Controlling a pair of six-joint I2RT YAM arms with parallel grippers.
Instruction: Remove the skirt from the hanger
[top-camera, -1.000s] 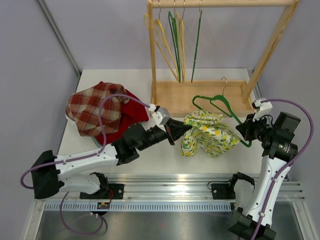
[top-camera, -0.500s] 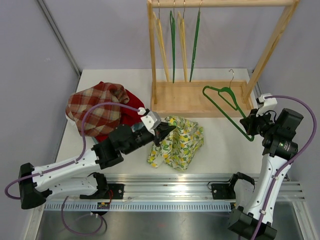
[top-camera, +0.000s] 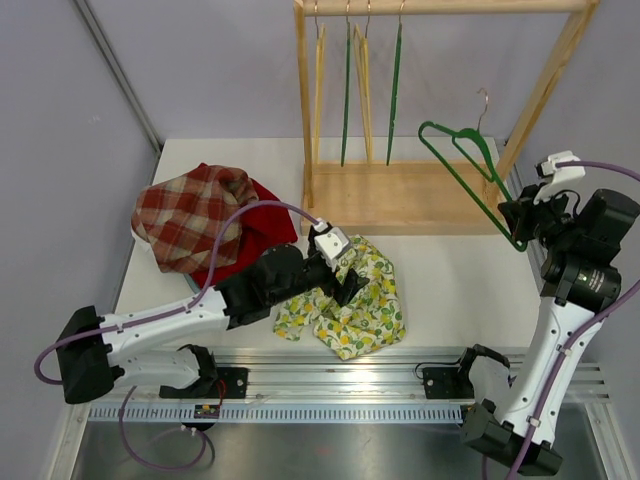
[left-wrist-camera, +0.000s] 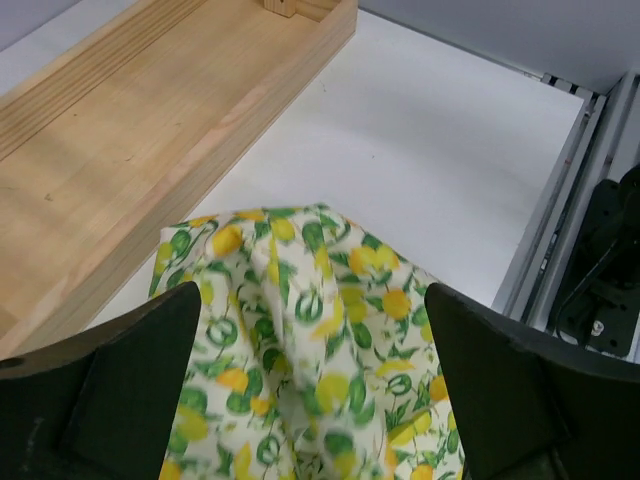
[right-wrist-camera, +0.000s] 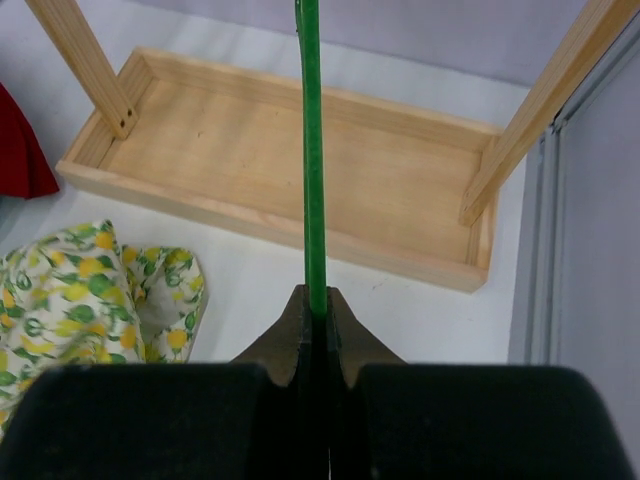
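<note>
The green hanger's hook is off the bar now, so next I will move my right gripper up and outward to set the hook over the bar's empty part (top-camera: 484, 6).
The skirt (top-camera: 345, 312), white with yellow lemons and green leaves, lies crumpled on the table near the front, off the hanger. My left gripper (top-camera: 352, 277) hovers over it with jaws wide open; in the left wrist view the skirt (left-wrist-camera: 310, 360) shows between the spread fingers (left-wrist-camera: 120, 390), not gripped. The green hanger (top-camera: 468, 170) is bare and lifted at the right, above the wooden rack base. My right gripper (top-camera: 520, 225) is shut on its sloping shoulder arm, near the end; in the right wrist view the green hanger (right-wrist-camera: 313, 150) runs straight up from the closed jaws of the right gripper (right-wrist-camera: 318, 318).
A wooden rack (top-camera: 400, 195) with a tray base stands at the back, with yellow and green hangers (top-camera: 355, 85) on its rail. A plaid cloth (top-camera: 190, 215) over a red cloth (top-camera: 262, 225) lies at the left. The table's front rail (top-camera: 340, 370) runs below the skirt.
My left gripper dragged the skirt leftward and toward the front, then opened and let it go. My right gripper raised the green hanger up and to the right, free of the skirt.
</note>
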